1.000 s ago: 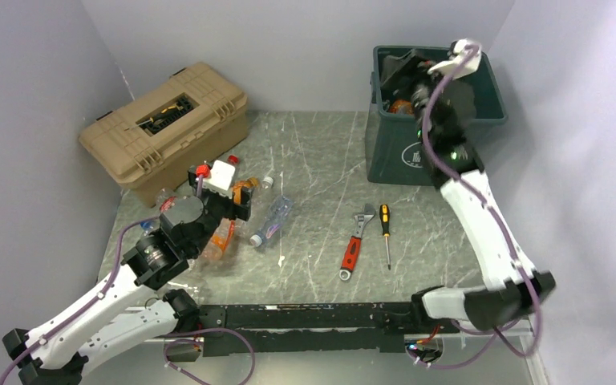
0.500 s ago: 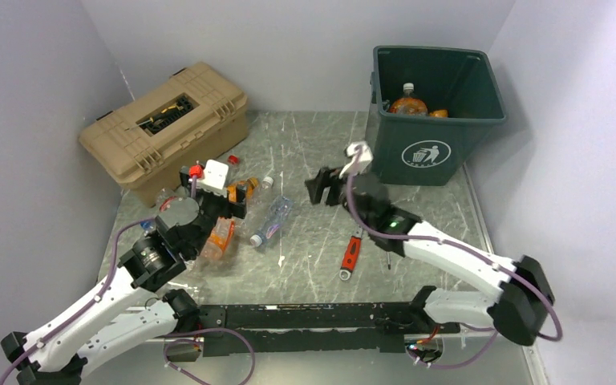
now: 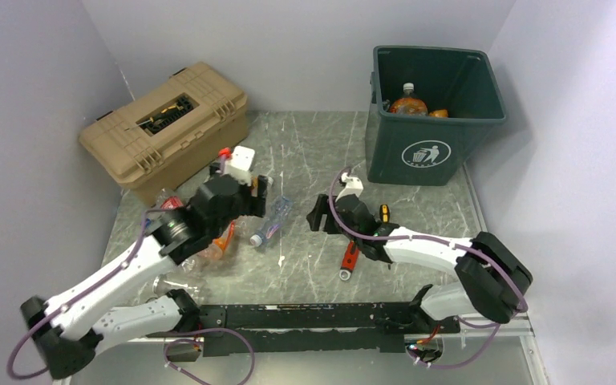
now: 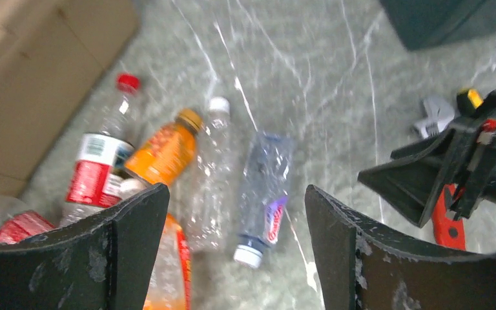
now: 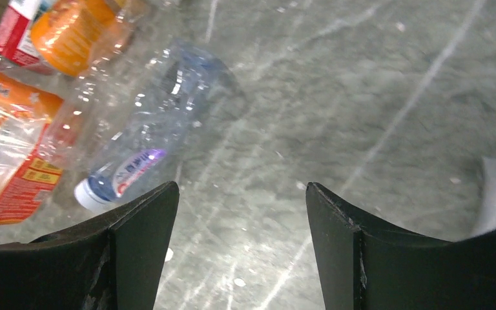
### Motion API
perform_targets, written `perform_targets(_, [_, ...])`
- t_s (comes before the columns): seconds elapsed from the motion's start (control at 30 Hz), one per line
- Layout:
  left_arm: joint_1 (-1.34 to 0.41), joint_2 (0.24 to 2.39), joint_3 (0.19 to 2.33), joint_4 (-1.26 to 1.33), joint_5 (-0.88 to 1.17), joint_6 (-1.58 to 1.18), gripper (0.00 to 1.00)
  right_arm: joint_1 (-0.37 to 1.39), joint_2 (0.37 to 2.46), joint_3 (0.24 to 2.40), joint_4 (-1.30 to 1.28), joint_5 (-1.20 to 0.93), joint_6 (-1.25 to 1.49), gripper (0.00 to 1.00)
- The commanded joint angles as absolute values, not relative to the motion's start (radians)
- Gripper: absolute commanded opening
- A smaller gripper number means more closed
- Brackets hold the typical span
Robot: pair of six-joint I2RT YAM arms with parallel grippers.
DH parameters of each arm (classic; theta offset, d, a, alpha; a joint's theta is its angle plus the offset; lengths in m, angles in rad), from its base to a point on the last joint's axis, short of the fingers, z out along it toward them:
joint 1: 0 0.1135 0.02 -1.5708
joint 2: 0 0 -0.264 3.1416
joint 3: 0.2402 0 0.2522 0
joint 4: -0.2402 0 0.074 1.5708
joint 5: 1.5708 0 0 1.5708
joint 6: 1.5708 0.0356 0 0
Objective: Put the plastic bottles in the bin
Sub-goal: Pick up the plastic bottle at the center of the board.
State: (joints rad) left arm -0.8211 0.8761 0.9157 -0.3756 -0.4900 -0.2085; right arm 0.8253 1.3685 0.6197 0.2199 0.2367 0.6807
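Note:
I will next lower my left gripper toward the purple-labelled bottle, over the neck at its near end, because the bare table beside it leaves room for a finger.
Several plastic bottles lie at the table's left middle: a clear one with a purple label (image 3: 271, 220) (image 4: 265, 187) (image 5: 148, 135), a clear white-capped one (image 4: 213, 161), an orange one (image 4: 165, 152) and a red-labelled one (image 4: 100, 161). A crushed orange-labelled bottle (image 5: 13, 148) lies beside them. My left gripper (image 3: 255, 196) (image 4: 236, 188) hovers open above this pile, holding nothing. My right gripper (image 3: 315, 215) (image 5: 242, 186) is open and low over bare table, just right of the purple-labelled bottle. The dark green bin (image 3: 417, 152) at the back right holds an orange bottle (image 3: 409, 103).
A tan toolbox (image 3: 168, 120) stands at the back left, close behind the bottle pile. A red-handled wrench (image 3: 351, 250) and a screwdriver (image 3: 384, 215) lie under my right forearm. Grey walls close in both sides.
My right arm came down from over the bin to the table and moved left toward the bottles. My left gripper shifted right and back, above the pile.

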Motion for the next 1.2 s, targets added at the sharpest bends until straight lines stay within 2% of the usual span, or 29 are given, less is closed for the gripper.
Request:
perform_targets(0.0, [-0.818,1.079,1.043,-0.658,-0.337,-0.363,0.82,0.813,1.249,0.534,0.284,0.319,0.723,0.77])
perform_targets(0.2, [-0.804,1.317,1.197,-0.862,-0.175,-0.256,0.8,0.813,0.998,0.375,0.222,0.389,0.74,0.76])
perform_targets(0.3, [-0.794,1.39,1.212,-0.885,-0.086,-0.227,0.76,0.813,0.849,0.309,0.174,0.411,0.762,0.76])
perform_targets(0.47, [-0.762,1.497,1.2,-0.877,-0.018,-0.186,0.77,0.813,0.684,0.255,0.104,0.408,0.764,0.77])
perform_targets(0.7, [-0.745,1.642,1.227,-0.841,-0.04,-0.17,0.84,0.813,0.659,0.242,0.084,0.392,0.763,0.78])
perform_targets(1.03, [-0.711,1.795,1.314,-0.844,-0.108,-0.149,0.88,0.812,0.635,0.249,0.08,0.379,0.742,0.78])
perform_targets(1.17, [-0.698,1.829,1.309,-0.833,-0.109,-0.151,0.86,0.813,0.614,0.237,0.078,0.38,0.747,0.78])
